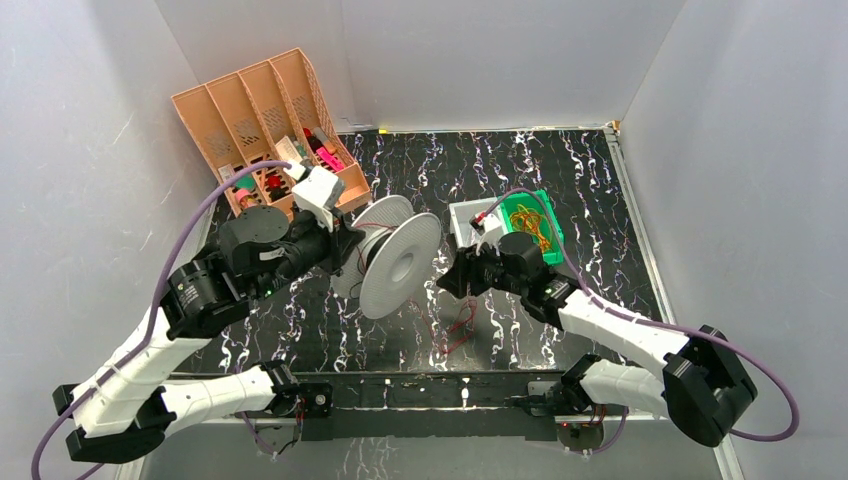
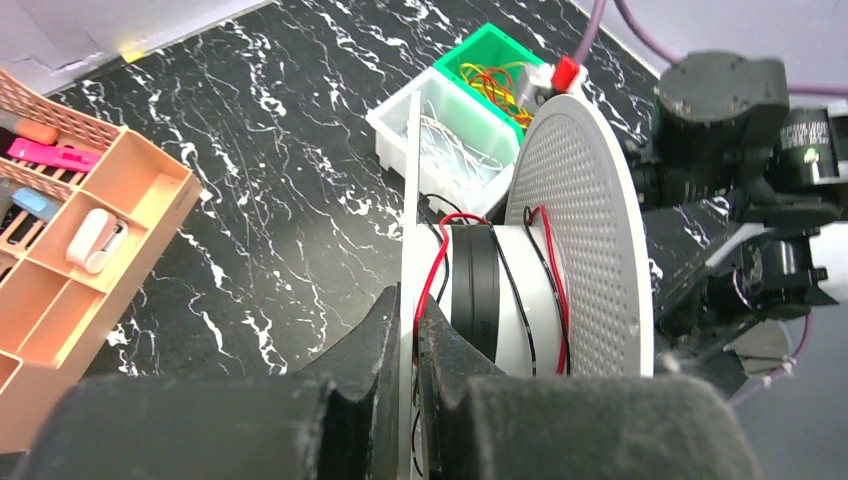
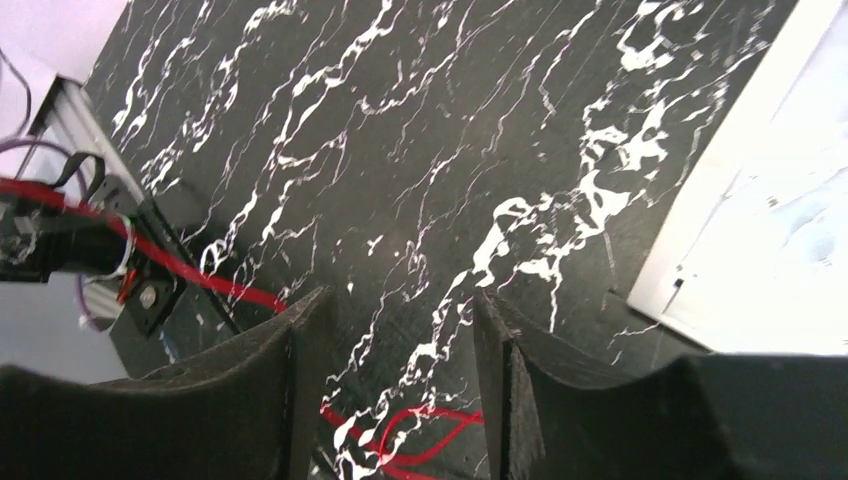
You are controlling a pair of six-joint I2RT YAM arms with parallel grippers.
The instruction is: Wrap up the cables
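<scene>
My right gripper should move down and back, onto the red wire trailing from the spool (image 3: 388, 457).
A white spool (image 1: 397, 258) with perforated flanges is held up in the air over the table. My left gripper (image 1: 346, 243) is shut on its near flange (image 2: 410, 300), one finger on each side. Thin red wire (image 2: 434, 268) and a black wire run over the spool's hub, with another red turn (image 2: 556, 272) by the far flange. Loose red wire (image 1: 456, 334) lies in loops on the black marble table. My right gripper (image 1: 447, 280) hangs open and empty just right of the spool; a red loop (image 3: 440, 430) lies on the table below its jaws (image 3: 400, 345).
An orange desk organizer (image 1: 262, 118) with small items stands at the back left. A white bin (image 1: 466, 218) and a green bin (image 1: 540, 205) holding coloured wires sit behind the right gripper. A white surface (image 3: 770, 210) fills the right edge of the right wrist view.
</scene>
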